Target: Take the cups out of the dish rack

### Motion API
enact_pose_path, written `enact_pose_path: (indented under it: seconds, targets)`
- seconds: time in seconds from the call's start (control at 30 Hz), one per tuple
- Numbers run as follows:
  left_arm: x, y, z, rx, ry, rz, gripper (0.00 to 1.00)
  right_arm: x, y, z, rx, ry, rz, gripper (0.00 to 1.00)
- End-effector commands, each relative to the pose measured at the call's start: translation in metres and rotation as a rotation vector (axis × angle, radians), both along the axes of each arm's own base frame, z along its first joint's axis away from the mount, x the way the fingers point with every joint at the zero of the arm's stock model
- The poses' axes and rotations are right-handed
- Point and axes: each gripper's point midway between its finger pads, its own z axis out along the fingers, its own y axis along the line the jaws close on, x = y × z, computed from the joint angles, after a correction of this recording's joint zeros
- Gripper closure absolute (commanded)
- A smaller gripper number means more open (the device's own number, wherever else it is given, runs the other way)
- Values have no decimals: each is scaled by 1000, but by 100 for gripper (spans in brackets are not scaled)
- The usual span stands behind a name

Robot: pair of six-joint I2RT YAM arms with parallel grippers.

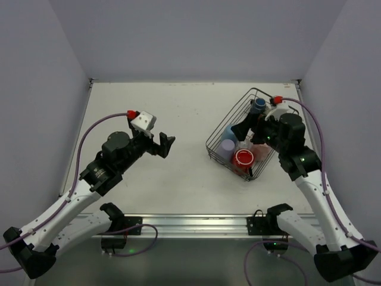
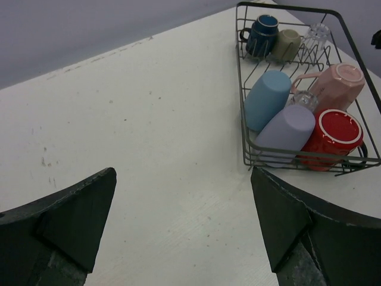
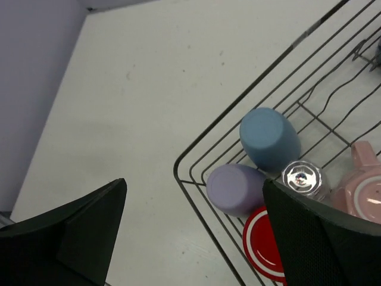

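Note:
My right gripper tilts downward next and lowers around that end of the cup to close, since the lavender cup's upturned end [image 1: 226, 148] [image 3: 228, 189] lies uncovered in the rack's corner.
The black wire dish rack [image 1: 209, 145] stands at the right of the table. In the left wrist view the rack [image 2: 240, 89] holds a dark blue mug [image 2: 262, 34], an olive-grey mug [image 2: 287, 43], a light blue cup [image 2: 266, 99], a lavender cup [image 2: 286, 131], a pale pink mug [image 2: 334, 86] and a red cup [image 2: 333, 136]. My right gripper [image 1: 245, 130] hovers open over the rack's near left corner [image 3: 178, 170], above the lavender cup [image 3: 235, 189], the light blue cup [image 3: 269, 138] and the red cup [image 3: 265, 244]. My left gripper [image 1: 165, 146] is open and empty over bare table, left of the rack.
Two clear glasses [image 2: 318, 31] [image 3: 302, 177] also stand in the rack. Grey walls close the table on the left, back and right. The white tabletop [image 1: 178, 113] stretches left of the rack.

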Motion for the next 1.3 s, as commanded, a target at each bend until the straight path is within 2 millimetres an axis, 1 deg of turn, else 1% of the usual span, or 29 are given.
enact_pose_path:
  seconds: [0.0,0.03,0.07,0.1,0.13,0.17,0.2,0.23,0.27,0.33,0.37,0.4,0.47,0.6,0.63,0.67,0.7,0.77,0.87,0.93,1.03,1.07,1.13,1.17,1.23,1.27]
  targets:
    - [2,2,-14,46,8,6,0,8,0,-4,-155,26,-66,1]
    - [2,2,-15,49,10,7,0,11,7,-16,-208,60,-58,1]
    - [3,2,-14,46,9,11,0,14,1,-19,-255,76,-103,1]
    - [3,3,-12,44,6,15,0,13,5,-24,-278,89,-97,3]
    - [4,4,-11,43,3,18,0,17,6,-33,-301,115,-105,4]
    - [3,4,-11,38,3,19,0,18,7,-35,-309,120,-111,6]
    - [1,4,-9,27,-2,14,0,19,7,-38,-316,126,-117,12]
    - [0,4,-11,24,-3,13,0,20,9,-42,-313,139,-122,14]
    - [-1,5,-9,15,-7,15,0,21,11,-46,-311,144,-119,15]
    - [-1,7,-7,5,-14,25,0,23,14,-49,-307,152,-117,19]
    - [-1,8,-7,3,-16,26,0,24,16,-56,-317,180,-117,20]
    - [-1,8,-6,-1,-15,31,0,26,21,-54,-319,182,-106,20]
    - [1,10,-6,-5,-13,48,0,30,26,-66,-352,215,-104,19]
    - [2,11,-6,-10,-10,58,0,38,38,-81,-383,248,-88,16]
    - [1,11,-6,-10,-12,56,0,40,39,-84,-386,254,-92,16]
    - [0,10,-7,-8,-7,50,0,42,42,-90,-399,272,-91,17]
    - [0,11,-8,-6,-7,50,0,43,43,-93,-403,276,-91,19]
    - [0,11,-9,-4,-4,50,0,42,46,-100,-400,294,-87,24]
    - [1,12,-9,-2,-4,54,0,40,45,-109,-415,317,-99,24]
    - [3,12,-10,0,2,56,0,35,43,-115,-439,345,-101,22]
    - [3,12,-11,0,8,54,0,27,43,-124,-456,372,-100,16]
    - [3,12,-12,0,11,52,0,24,41,-131,-462,385,-100,13]
    - [4,12,-12,-3,12,57,0,23,40,-139,-465,396,-107,13]
    - [4,12,-12,-4,12,59,0,21,38,-146,-476,410,-111,15]
    - [7,13,-15,3,20,65,0,23,39,-152,-477,417,-112,20]
    - [8,12,-15,4,23,61,0,24,41,-156,-484,425,-109,26]
